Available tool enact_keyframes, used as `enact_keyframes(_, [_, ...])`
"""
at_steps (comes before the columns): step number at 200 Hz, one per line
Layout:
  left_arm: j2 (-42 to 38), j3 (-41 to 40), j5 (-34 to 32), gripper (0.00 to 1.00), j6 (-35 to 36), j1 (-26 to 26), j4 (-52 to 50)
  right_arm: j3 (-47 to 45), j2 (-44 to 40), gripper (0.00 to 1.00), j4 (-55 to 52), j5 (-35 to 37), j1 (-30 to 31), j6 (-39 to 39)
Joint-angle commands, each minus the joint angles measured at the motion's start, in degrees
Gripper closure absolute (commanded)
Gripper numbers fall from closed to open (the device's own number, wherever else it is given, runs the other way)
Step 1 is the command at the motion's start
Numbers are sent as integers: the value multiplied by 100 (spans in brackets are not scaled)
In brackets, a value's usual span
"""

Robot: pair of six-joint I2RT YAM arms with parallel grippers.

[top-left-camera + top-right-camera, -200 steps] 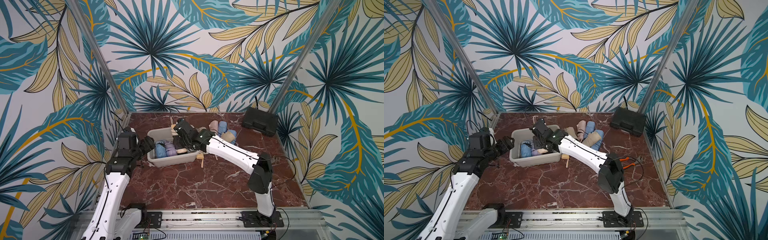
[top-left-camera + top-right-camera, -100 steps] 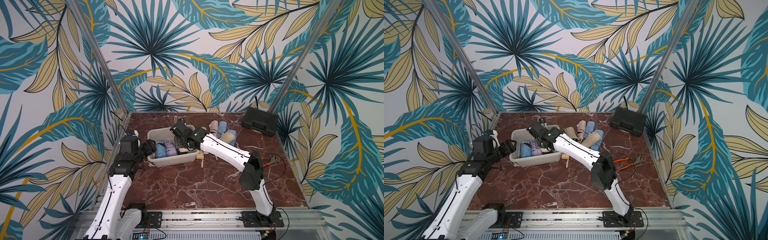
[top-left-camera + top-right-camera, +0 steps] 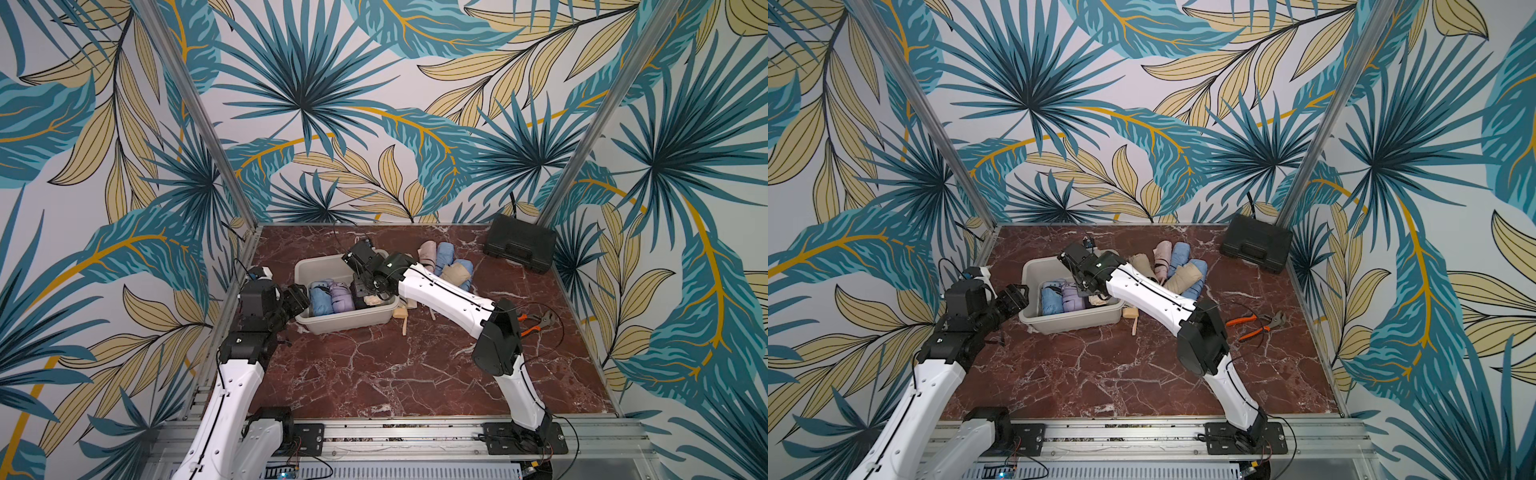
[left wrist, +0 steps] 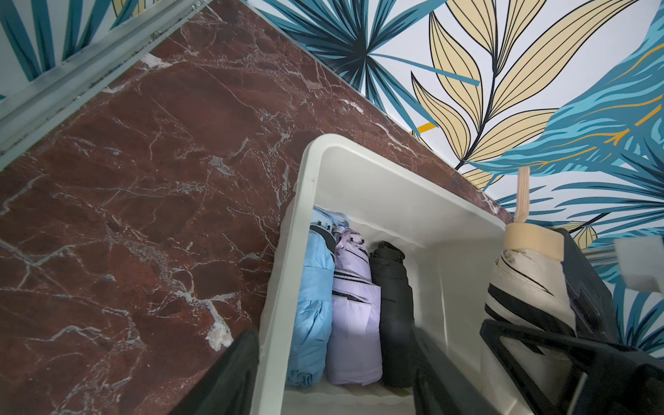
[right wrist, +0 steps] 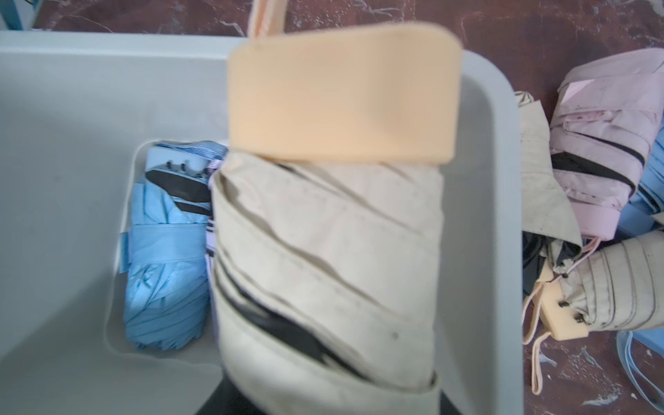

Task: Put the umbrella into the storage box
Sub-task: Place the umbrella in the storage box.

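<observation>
My right gripper lowers to a bare strip between the black umbrella and the box's side by the heap next and releases the cream umbrella there.
The storage box (image 3: pixel 308 271) is an off-white tub at mid-table, seen in both top views (image 3: pixel 1034 274). Light blue (image 4: pixel 312 287), lilac and black folded umbrellas lie side by side in it. My right gripper (image 3: pixel 366 289) is shut on a cream umbrella (image 5: pixel 323 251) with a peach handle, held above the box's right part, beside the black one. In the left wrist view this umbrella (image 4: pixel 528 280) hangs over the box interior. My left gripper (image 4: pixel 336 381) is open and straddles the box's left wall (image 4: pixel 276 341), one finger outside and one inside.
A heap of pink, blue and tan folded umbrellas (image 3: pixel 446 266) lies right of the box. A black hard case (image 3: pixel 519 247) sits at the back right corner. Orange-handled pliers (image 3: pixel 536 322) lie to the right. A tan handle piece (image 3: pixel 401 313) lies by the box's front right corner.
My left arm has sunk lower at the box's left wall and its jaws have narrowed. The right arm has shifted slightly left, still holding the cream umbrella over the box.
</observation>
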Motion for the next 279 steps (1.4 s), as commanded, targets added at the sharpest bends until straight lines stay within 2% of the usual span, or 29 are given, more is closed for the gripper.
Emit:
enact_keyframes(1, [-33, -142, 39, 32, -89, 49, 220, 271, 250, 78, 8, 17, -94, 52])
enact_keyframes(56, [101, -219, 322, 35, -214, 50, 523, 181, 482, 77, -39, -72, -106, 21])
enact_keyframes(66, [94, -219, 338, 36, -219, 50, 519, 198, 517, 71, -28, -36, -106, 5])
enact_keyframes(79, [63, -215, 320, 35, -224, 50, 494, 258, 577, 50, -29, 33, -106, -53])
enact_keyframes(88, [36, -198, 322, 35, -227, 50, 436, 322, 599, 40, -29, 73, -104, -103])
enact_keyframes(109, [-30, -68, 339, 34, -74, 46, 197, 474, 576, 30, 22, 166, -106, -311])
enact_keyframes(158, [-21, 499, 159, 21, 218, 50, -288, 572, 1, 27, 265, 218, -101, -796])
enact_keyframes(192, [31, 910, 292, 17, 408, 50, -267, 358, -648, 27, 280, 311, -119, -1215])
enact_keyframes(246, [24, 1146, 721, 15, 469, 51, 126, -1362, -2208, 24, 278, 1018, -431, -1543])
enact_keyframes(279, [-20, 1007, 1079, 15, 434, 51, 550, -2591, -2915, 24, 280, 934, -1272, -947])
